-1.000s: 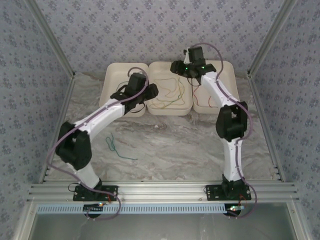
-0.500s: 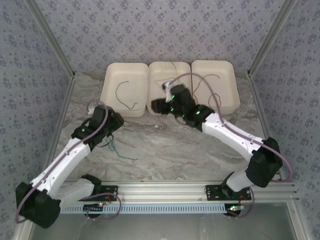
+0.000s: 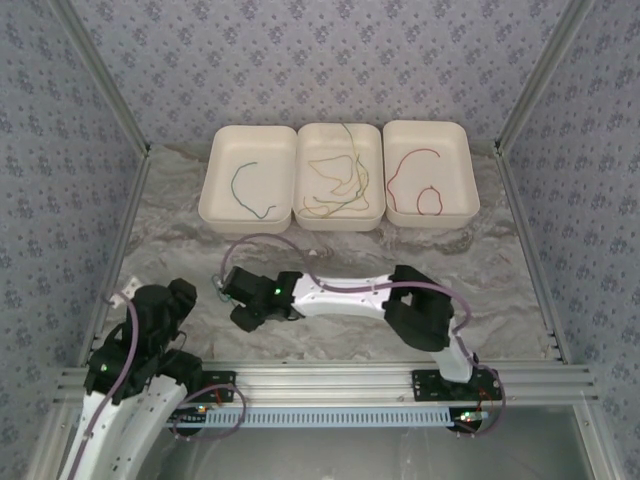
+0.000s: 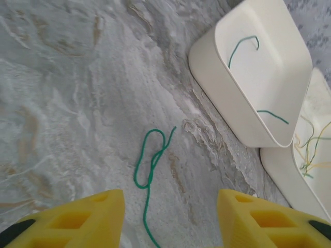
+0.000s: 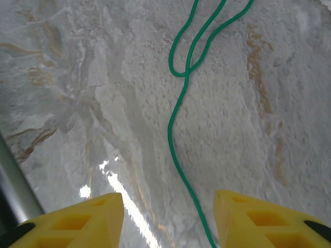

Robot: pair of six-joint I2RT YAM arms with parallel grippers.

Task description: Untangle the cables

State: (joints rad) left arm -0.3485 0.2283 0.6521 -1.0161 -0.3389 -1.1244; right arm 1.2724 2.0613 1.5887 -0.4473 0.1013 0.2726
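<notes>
My right gripper lowers onto the green cable's plain loose end next, since that part of the cable still lies on the table below its open yellow fingers.
A green cable (image 4: 149, 164) lies on the marble table with a knotted loop in it. Its tail runs down between the fingers of my left gripper (image 4: 170, 219), which is open and hangs above the table. The same green cable (image 5: 178, 116) passes between the yellow fingers of my right gripper (image 5: 168, 219), also open and holding nothing. From above, the right gripper (image 3: 238, 296) reaches left across the near table, and the left gripper (image 3: 172, 303) sits folded back at the near left. Other cables lie in the trays: green (image 3: 243, 186), yellow (image 3: 335, 185) and red (image 3: 420, 186).
Three white trays stand side by side at the back: left (image 3: 210, 195), middle (image 3: 340, 223), right (image 3: 472, 175). The left tray (image 4: 207, 67) is near the looped cable in the left wrist view. An aluminium rail (image 3: 330, 380) runs along the near edge.
Both arms have left the trays and come to the near table. The left arm folded back to the near left; the right arm swung left over the green cable.
</notes>
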